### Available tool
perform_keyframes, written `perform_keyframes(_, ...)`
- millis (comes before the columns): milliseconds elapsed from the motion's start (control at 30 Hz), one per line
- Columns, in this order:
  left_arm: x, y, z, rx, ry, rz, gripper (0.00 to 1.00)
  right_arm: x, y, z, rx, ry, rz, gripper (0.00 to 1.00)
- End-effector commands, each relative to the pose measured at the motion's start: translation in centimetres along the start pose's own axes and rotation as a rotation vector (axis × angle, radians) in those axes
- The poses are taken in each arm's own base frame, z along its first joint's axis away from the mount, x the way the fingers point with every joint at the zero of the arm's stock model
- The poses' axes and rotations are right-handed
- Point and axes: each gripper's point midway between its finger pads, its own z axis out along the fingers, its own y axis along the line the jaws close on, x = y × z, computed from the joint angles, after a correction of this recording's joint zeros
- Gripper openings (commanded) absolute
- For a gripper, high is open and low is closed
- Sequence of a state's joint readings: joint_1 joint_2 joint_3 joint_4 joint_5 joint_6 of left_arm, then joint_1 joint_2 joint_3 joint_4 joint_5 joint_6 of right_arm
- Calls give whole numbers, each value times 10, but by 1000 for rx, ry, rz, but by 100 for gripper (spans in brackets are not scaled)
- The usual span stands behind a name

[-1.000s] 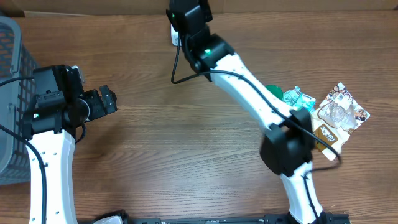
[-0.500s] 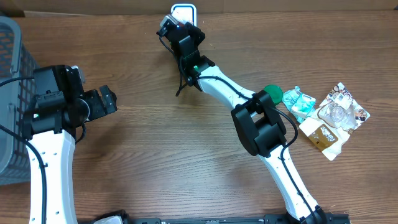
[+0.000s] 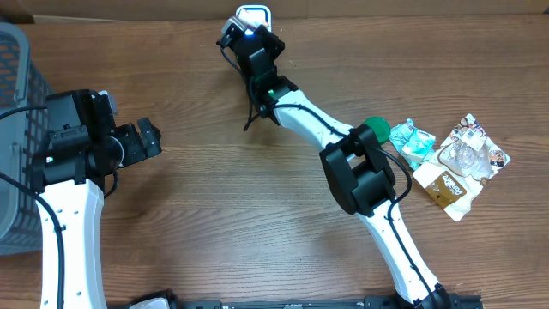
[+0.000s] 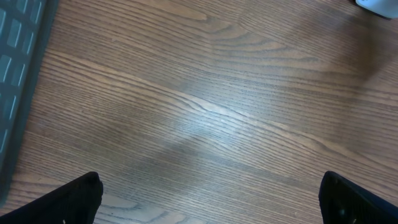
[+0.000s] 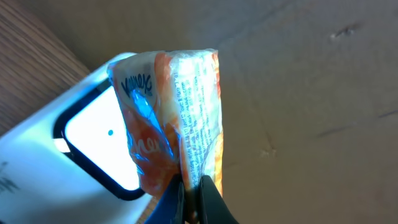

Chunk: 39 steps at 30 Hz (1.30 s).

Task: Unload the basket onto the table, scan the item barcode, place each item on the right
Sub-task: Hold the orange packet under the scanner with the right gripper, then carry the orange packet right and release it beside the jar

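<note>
My right gripper has the other items lying back, to its right in the overhead view, so it next needs to lift across and lower beside the green item to release.
An orange and white snack packet (image 5: 180, 112) with printed text stands on edge between my right gripper's (image 5: 191, 180) fingers (image 5: 211, 198), which are shut on its lower edge. Just behind it on the left is the white scanner (image 5: 93, 149) with its bright window facing the packet. From overhead, the right gripper (image 3: 242, 36) reaches to the table's far edge, holding the packet (image 3: 229, 33) just in front of the scanner (image 3: 254, 15). My left gripper (image 3: 154, 137) hovers open at the left, with only bare wood between its fingertips (image 4: 84, 199).
A grey mesh basket (image 3: 13, 129) stands at the left edge. At the right lie a green round item (image 3: 377, 129), teal packets (image 3: 412, 142) and one white and brown pouch (image 3: 446, 184) with a clear window. A cardboard wall rises behind the scanner.
A second ago the right wrist covered the scanner. The arm has since drawn back and folded, leaving the scanner's window in view with the packet before it. The left arm has not moved.
</note>
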<state>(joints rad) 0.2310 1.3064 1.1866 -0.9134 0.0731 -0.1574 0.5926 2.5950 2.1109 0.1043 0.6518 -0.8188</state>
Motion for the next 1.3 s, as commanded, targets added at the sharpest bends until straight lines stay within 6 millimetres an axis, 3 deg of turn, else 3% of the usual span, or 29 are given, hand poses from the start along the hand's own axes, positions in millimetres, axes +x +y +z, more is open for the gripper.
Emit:
perform_keyframes(0, -9, -1, -10, 0, -40, -4, 100, -4, -18, 0, 37, 1, 19, 4)
perform_keyframes(267, -9, -1, -10, 0, -40, -4, 100, -8, -20, -3, 39, -6, 24, 4)
perform_keyframes(433, -9, -1, -10, 0, -40, -4, 99, -30, -48, -18, 61, -36, 76, 4)
perform_keyframes(667, -9, -1, -10, 0, -40, -4, 100, -65, -107, -64, 40, -60, 279, 4)
perform_keyframes(867, -9, -1, -10, 0, -40, -4, 99, -85, -123, -139, -312, -52, 462, 4)
perform_keyframes(967, -9, -1, -10, 0, -40, -4, 100, -70, -155, -176, -357, 63, 763, 4)
perform_keyframes(1067, -9, -1, -10, 0, -40, -4, 100, -43, -186, -212, -371, 180, 913, 4)
perform_keyframes(1133, -9, -1, -10, 0, -40, -4, 100, -15, -209, -243, -395, 277, 990, 4)
perform_keyframes(1267, -9, -1, -10, 0, -40, -4, 100, 38, -238, -275, -372, 446, 1102, 4)
